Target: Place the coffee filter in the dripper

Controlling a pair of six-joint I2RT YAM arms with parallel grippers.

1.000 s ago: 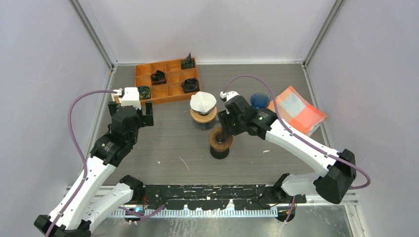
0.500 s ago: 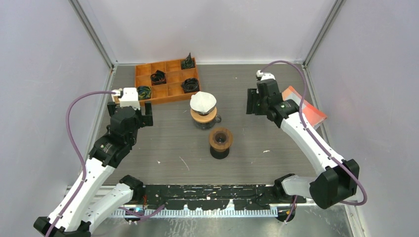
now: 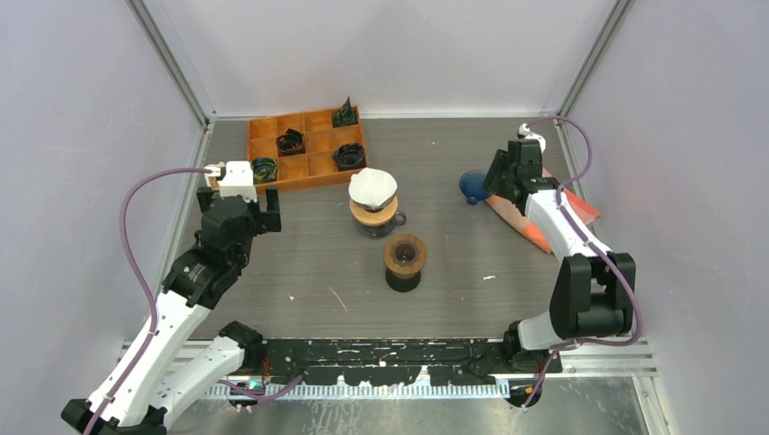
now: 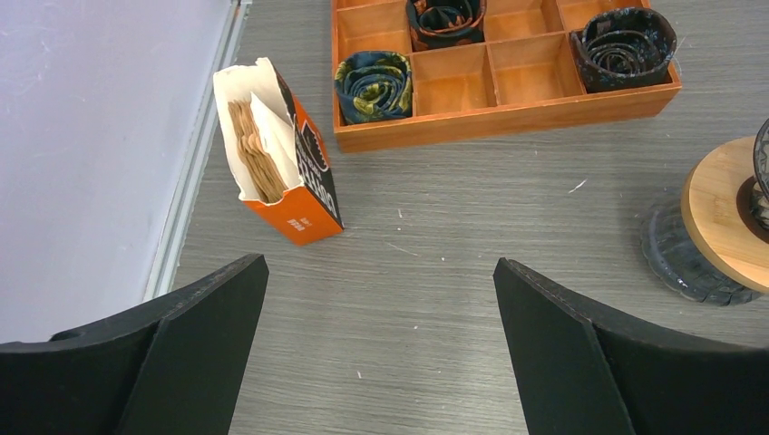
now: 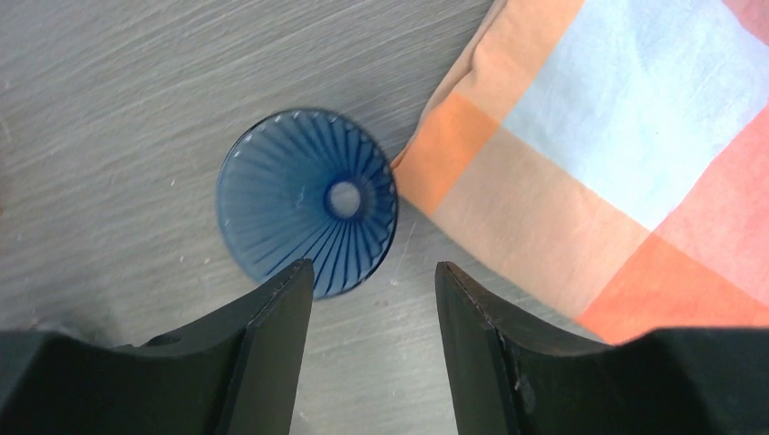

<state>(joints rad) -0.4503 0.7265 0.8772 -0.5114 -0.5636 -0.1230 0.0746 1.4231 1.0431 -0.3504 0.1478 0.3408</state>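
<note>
The blue dripper's nearest rim edge (image 3: 487,186) (image 5: 373,266) already lines up with the gap between my right gripper's fingers, so that gripper will go down over it next with its fingers open.
A white paper filter (image 3: 373,187) sits in the cone on a glass carafe with a wooden collar (image 3: 374,216); the collar also shows in the left wrist view (image 4: 721,222). A blue ribbed dripper (image 3: 473,185) stands on the table at the right, empty inside in the right wrist view (image 5: 306,201). My right gripper (image 3: 495,178) is open and empty, hovering just beside the blue dripper (image 5: 374,267). My left gripper (image 3: 240,207) is open and empty above bare table (image 4: 379,263). An orange box of brown filters (image 4: 277,154) stands ahead of it.
An orange compartment tray (image 3: 306,149) holding dark rolled items lies at the back left. A dark cup with a wooden collar (image 3: 404,261) stands mid-table. A folded orange, peach and light-blue cloth (image 3: 553,210) lies at the right, close beside the blue dripper (image 5: 580,172).
My right arm has swung from over the dark cup to the back right, ending beside the blue dripper and the cloth. The left arm has not moved.
</note>
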